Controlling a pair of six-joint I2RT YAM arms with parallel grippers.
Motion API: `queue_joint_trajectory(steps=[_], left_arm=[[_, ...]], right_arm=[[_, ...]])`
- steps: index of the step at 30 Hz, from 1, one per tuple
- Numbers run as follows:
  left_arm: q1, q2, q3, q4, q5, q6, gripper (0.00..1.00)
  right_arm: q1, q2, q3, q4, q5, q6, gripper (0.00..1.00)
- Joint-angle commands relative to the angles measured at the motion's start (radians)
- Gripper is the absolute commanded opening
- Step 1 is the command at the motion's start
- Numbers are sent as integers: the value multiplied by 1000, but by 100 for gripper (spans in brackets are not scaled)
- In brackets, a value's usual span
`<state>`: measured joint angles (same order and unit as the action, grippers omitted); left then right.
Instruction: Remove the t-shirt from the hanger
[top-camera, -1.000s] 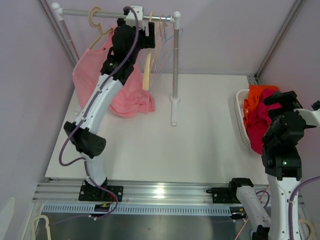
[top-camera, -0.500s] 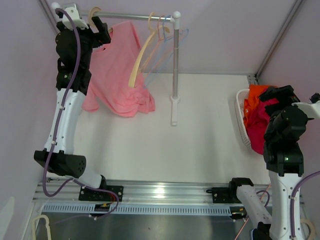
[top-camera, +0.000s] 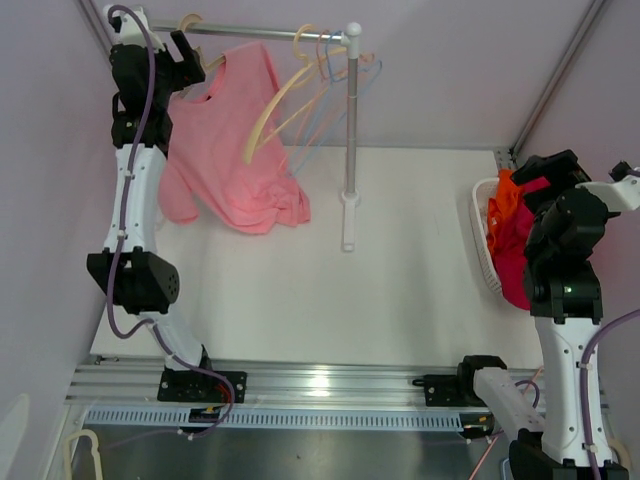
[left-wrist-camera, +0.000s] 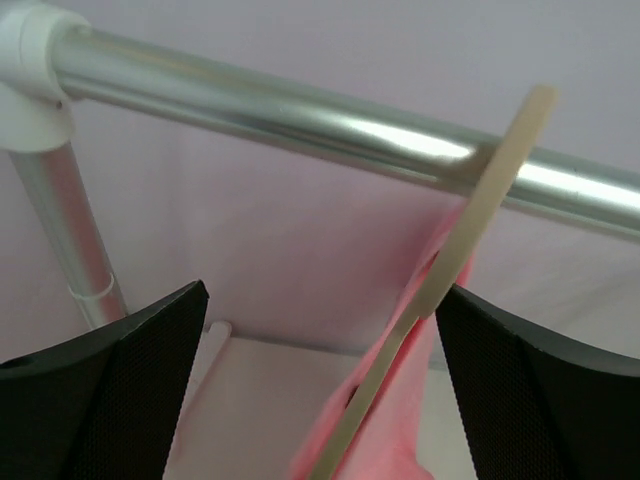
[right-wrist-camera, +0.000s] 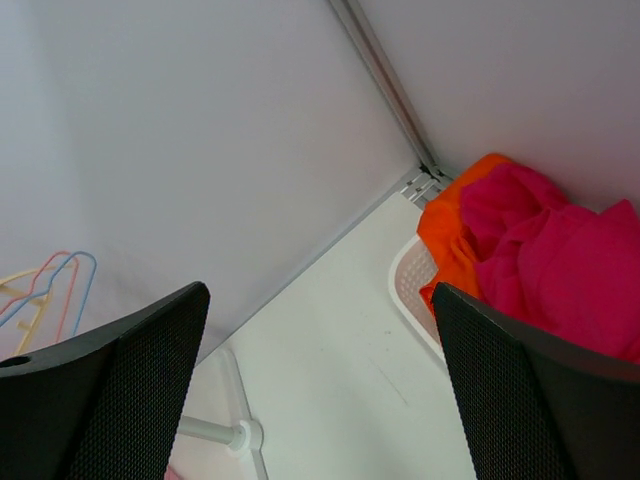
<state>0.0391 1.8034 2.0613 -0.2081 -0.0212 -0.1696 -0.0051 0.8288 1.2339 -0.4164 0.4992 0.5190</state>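
Observation:
The hanger's neck stands off-center, so my left gripper will next go outward and toward the right in its wrist view and close on the neck.
A pink t-shirt (top-camera: 235, 150) hangs on a cream hanger (top-camera: 190, 28) at the left end of the metal rail (top-camera: 270, 32); its hem lies bunched on the table. My left gripper (top-camera: 185, 55) is high at that end of the rail, open. In the left wrist view the hanger's neck (left-wrist-camera: 470, 240) rises from the t-shirt (left-wrist-camera: 400, 420) to the rail (left-wrist-camera: 300, 115), between the fingers and close beside the right one; the gripper (left-wrist-camera: 320, 300) holds nothing. My right gripper (top-camera: 545, 175) is open and empty, raised over the basket; its wrist view (right-wrist-camera: 320, 300) shows bare table between the fingers.
An empty cream hanger (top-camera: 275, 100) and pastel hangers (top-camera: 330, 85) hang tilted near the rack's right post (top-camera: 350, 130). A white basket (top-camera: 480, 240) with orange and magenta clothes (top-camera: 515, 235) stands at the right edge; it also shows in the right wrist view (right-wrist-camera: 410, 290).
My left arm swung from the middle of the rail to its left end, uncovering the t-shirt. The empty hangers swung out to the left. My right gripper rose slightly.

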Motion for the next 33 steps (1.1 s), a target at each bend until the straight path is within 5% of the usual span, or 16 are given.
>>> queue_joint_trajectory(steps=[1,6,11,14,17,21,33], left_arm=[[24,54,156,-11,62,-30,97],[30,137,241,-28,164,-45,65],[31,175,253,-19,242,-62,64],[31,192,264,-16,274,-68,44],[30,205,284,-11,288,-74,43],[30,221,309,-14,302,-83,1],[8,146,323,-85,222,-90,1]], right_arm=[[30,29,45,73,-27,-8,98],[45,49,27,94,-8,-14,98],[51,58,15,114,-2,-11,98],[57,59,13,120,1,-13,98],[62,53,12,122,7,-23,98],[62,47,10,126,22,-34,99],[82,43,-11,119,7,-10,98]])
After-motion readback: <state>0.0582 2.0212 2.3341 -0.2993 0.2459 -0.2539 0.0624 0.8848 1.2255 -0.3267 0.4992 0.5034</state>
